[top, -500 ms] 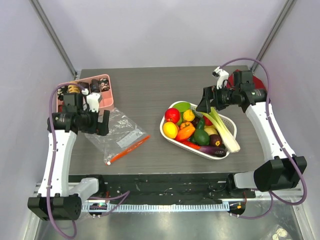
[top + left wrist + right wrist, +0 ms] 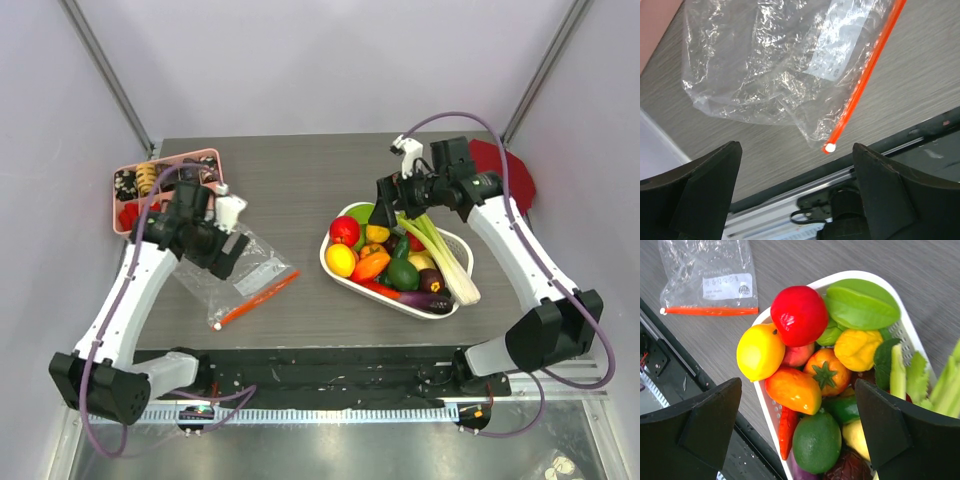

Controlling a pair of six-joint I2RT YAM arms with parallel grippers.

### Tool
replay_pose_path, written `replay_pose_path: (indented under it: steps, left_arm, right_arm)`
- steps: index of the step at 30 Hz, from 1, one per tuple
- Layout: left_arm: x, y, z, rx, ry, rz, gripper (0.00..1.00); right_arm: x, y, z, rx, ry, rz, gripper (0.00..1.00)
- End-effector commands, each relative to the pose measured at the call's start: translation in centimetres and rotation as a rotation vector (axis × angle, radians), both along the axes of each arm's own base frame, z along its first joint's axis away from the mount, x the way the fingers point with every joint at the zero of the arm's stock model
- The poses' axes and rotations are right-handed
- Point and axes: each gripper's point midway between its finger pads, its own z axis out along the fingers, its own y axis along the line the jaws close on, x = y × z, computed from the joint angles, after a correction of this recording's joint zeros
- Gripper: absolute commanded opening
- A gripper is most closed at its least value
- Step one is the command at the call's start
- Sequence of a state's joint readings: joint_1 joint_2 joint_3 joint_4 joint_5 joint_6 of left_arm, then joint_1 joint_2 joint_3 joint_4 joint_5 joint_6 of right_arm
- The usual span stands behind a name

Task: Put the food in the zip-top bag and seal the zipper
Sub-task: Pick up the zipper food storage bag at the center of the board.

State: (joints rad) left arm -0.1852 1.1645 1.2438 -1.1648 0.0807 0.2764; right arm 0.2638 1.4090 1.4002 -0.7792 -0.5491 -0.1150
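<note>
My left gripper goes back down onto the red-orange zipper's middle part next, which is below it and closer to my base, as the bag's opening lies flat.
The clear zip-top bag lies flat on the table left of centre, with its red-orange zipper along the near edge; both also show in the left wrist view, bag and zipper. The food is piled in a white mesh basket: a red fruit, a yellow lemon, an orange fruit, a green lime. My left gripper is open and empty above the bag. My right gripper is open and empty above the basket's far end.
A long white-and-green bunch of celery lies in the basket's right side. A pink compartment tray with rolled-up socks stands at the back left. A red object lies at the back right. The table's front edge drops to a metal rail.
My left gripper has swung right and forward over the bag. My right gripper has moved left, over the basket's far end. The bag and the basket have not moved.
</note>
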Motion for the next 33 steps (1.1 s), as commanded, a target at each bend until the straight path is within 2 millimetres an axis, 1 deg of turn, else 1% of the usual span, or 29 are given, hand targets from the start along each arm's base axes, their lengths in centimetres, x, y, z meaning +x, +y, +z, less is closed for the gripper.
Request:
replay_pose_path:
  steps: [1,3,4,5,6,7,9,10,11,13,16,17,18,19,21,26,28,30,31,32,33]
  left_arm:
    - [-0.4,-0.6,-3.3,0.217,0.022,-0.146,0.91]
    - [-0.1,-1.3,-4.1,0.263,-0.001,-0.182,0.87]
    - [-0.4,-1.7,-5.0,0.300,0.006,-0.219,0.84]
    - [-0.5,-2.1,-5.4,0.312,0.007,-0.232,0.83]
    - [-0.5,-2.5,-5.7,0.315,0.005,-0.240,0.81]
    - [-1.0,-3.3,-6.2,0.312,0.018,-0.273,0.77]
    - [-1.6,-4.0,-7.6,0.319,0.047,-0.303,0.73]
    - [-1.6,-4.4,-7.9,0.331,0.038,-0.312,0.70]
    - [-1.8,-4.4,-8.7,0.343,0.055,-0.320,0.68]
    - [-1.6,-5.1,-9.2,0.333,0.054,-0.316,0.64]
    - [-2.0,-6.4,-10.1,0.288,0.104,-0.328,0.62]
    - [-2.5,-7.2,-10.5,0.258,0.131,-0.351,0.62]
    - [-2.9,-7.3,-11.2,0.260,0.162,-0.361,0.61]
    - [-2.9,-7.6,-11.6,0.253,0.160,-0.367,0.61]
    - [-3.1,-7.6,-12.8,0.283,0.173,-0.382,0.61]
    - [-3.0,-7.9,-14.2,0.317,0.172,-0.402,0.59]
    - [-2.7,-7.2,-14.8,0.367,0.158,-0.390,0.59]
    - [-2.0,-6.9,-15.1,0.394,0.128,-0.384,0.57]
    - [-1.6,-6.4,-15.2,0.425,0.110,-0.373,0.56]
    - [-1.7,-6.0,-15.6,0.445,0.112,-0.373,0.55]
    - [-1.4,-5.9,-15.7,0.456,0.101,-0.370,0.52]
  right_arm:
    - [1.3,1.7,1.3,0.005,-0.070,0.027,1.00]
    - [1.3,2.3,1.5,0.013,-0.067,0.036,1.00]
    - [1.4,2.4,1.5,0.015,-0.068,0.037,1.00]
    - [1.4,2.5,1.3,0.016,-0.060,0.035,1.00]
    - [1.5,2.5,1.3,0.015,-0.062,0.034,1.00]
    - [1.6,2.4,1.2,0.012,-0.062,0.028,1.00]
    - [1.5,2.2,0.9,0.005,-0.062,0.022,1.00]
    - [1.4,2.2,0.7,0.002,-0.057,0.021,1.00]
    - [1.4,2.1,0.6,-0.001,-0.056,0.019,1.00]
    - [1.1,2.1,0.4,-0.001,-0.050,0.020,1.00]
    - [1.1,1.8,0.5,-0.011,-0.059,0.009,1.00]
    - [1.2,1.7,0.5,-0.015,-0.060,0.003,1.00]
    - [1.4,1.4,0.4,-0.030,-0.066,-0.015,1.00]
    - [1.6,1.3,0.7,-0.033,-0.074,-0.027,1.00]
    - [1.9,0.9,0.9,-0.045,-0.086,-0.049,1.00]
    - [2.2,0.2,1.2,-0.075,-0.116,-0.074,1.00]
    - [2.3,-0.2,1.1,-0.092,-0.122,-0.092,1.00]
    - [2.4,-0.5,1.0,-0.100,-0.122,-0.104,1.00]
    - [2.4,-0.5,1.0,-0.101,-0.123,-0.105,0.99]
    - [2.3,-0.5,1.1,-0.101,-0.126,-0.105,1.00]
    - [2.3,-0.5,1.0,-0.103,-0.125,-0.104,1.00]
